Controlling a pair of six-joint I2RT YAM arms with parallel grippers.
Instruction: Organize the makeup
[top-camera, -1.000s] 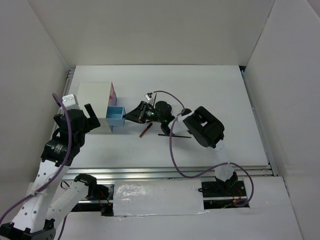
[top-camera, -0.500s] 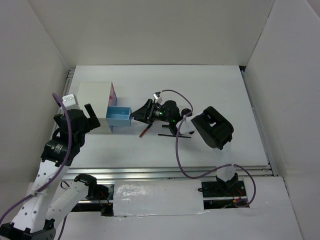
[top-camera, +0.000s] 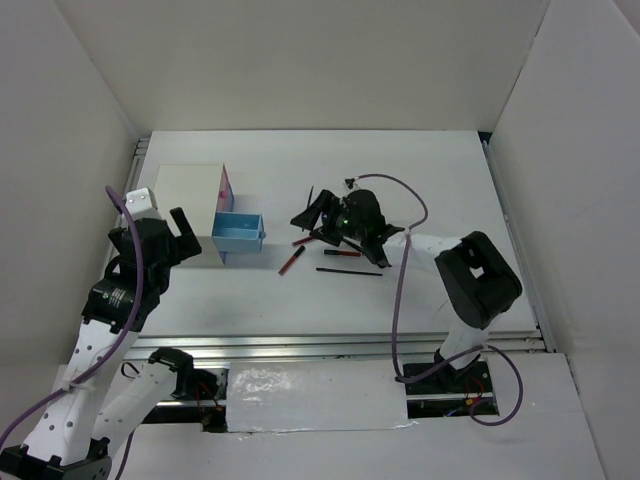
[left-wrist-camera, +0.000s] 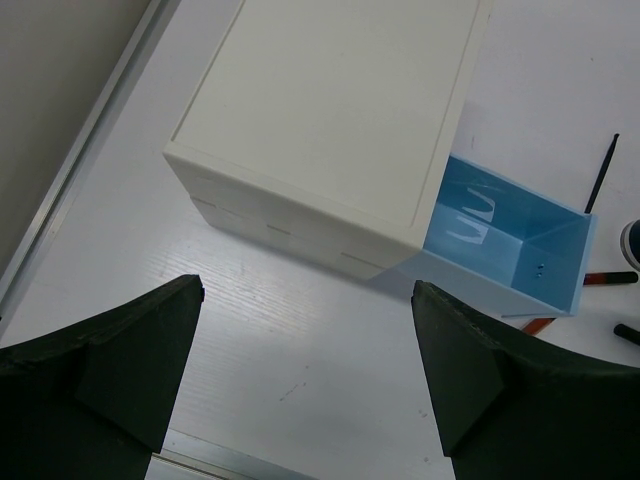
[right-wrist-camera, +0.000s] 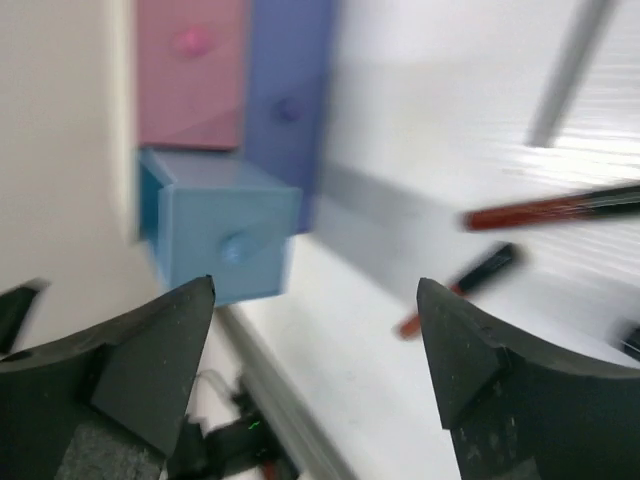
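My right gripper's fingers are pointing toward the drawer, so next the gripper will tip downward and lower back onto the red-and-black lip gloss tube beside the thin black brush.
The makeup lies loose on the white table right of the box. A red-and-black lip gloss tube and a thin black brush (top-camera: 349, 271) lie nearest me. Another red lip gloss tube lies under the right arm. My right gripper (top-camera: 312, 212) hovers open over these, empty, pointing left at the blue drawer (top-camera: 240, 233). Its wrist view is blurred and shows two red-and-black lip gloss tubes past the right gripper (right-wrist-camera: 315, 360). My left gripper (left-wrist-camera: 305, 370) is open and empty, near the white box (left-wrist-camera: 330, 130). The blue drawer (left-wrist-camera: 510, 250) stands pulled out.
The box front shows a pink drawer (right-wrist-camera: 190, 70) beside the pulled-out drawer (right-wrist-camera: 220, 235) and a darker blue one (right-wrist-camera: 290, 100) below the pink one. A thin black stick (left-wrist-camera: 600, 175) lies beyond the drawer. White walls enclose the table on three sides.
My right gripper has drawn back to the right from the blue drawer and opened. The right arm's elbow swung right. The left arm has not moved.
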